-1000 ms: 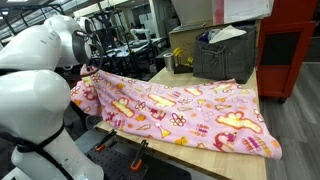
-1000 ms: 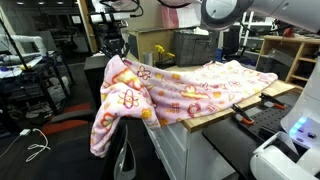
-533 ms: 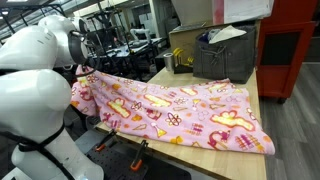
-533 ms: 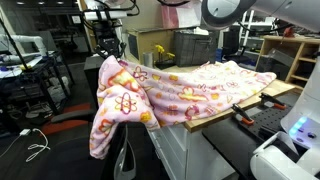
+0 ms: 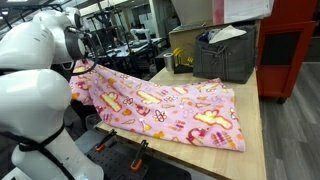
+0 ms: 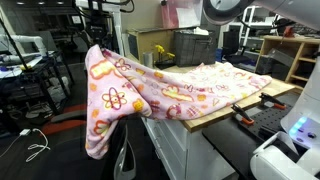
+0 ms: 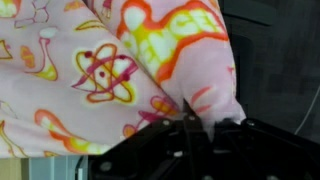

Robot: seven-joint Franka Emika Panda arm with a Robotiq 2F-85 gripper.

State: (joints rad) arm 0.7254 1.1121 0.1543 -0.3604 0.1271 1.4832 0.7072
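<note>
My gripper pulls up and farther beyond the table's edge next, then releases the raised end. Most of the pink blanket still lies across the table, hence this move.
A pink blanket [image 5: 165, 110] printed with yellow and orange shapes lies spread over a wooden table [image 5: 252, 128]. Its one end hangs off the table edge in a long fold [image 6: 108, 105]. My gripper [image 6: 96, 42] is shut on the top corner of that hanging end and holds it up beyond the table's edge. In the wrist view the pink cloth [image 7: 120, 60] fills the left and middle of the picture and is pinched between my black fingers [image 7: 160, 135]. In an exterior view the gripper is hidden behind the white arm [image 5: 40, 60].
A dark grey crate [image 5: 224, 52] with papers and a cardboard box [image 5: 190, 38] stand at the table's far end. A red cabinet [image 5: 296, 40] stands beyond. Orange clamps [image 5: 140, 147] sit on the near edge. Desks, cables and shelves [image 6: 30, 80] surround the table.
My gripper has pulled the blanket's corner further out past the table edge and up. The blanket has slid along the table, baring more wood at its far end, and the hanging fold is longer.
</note>
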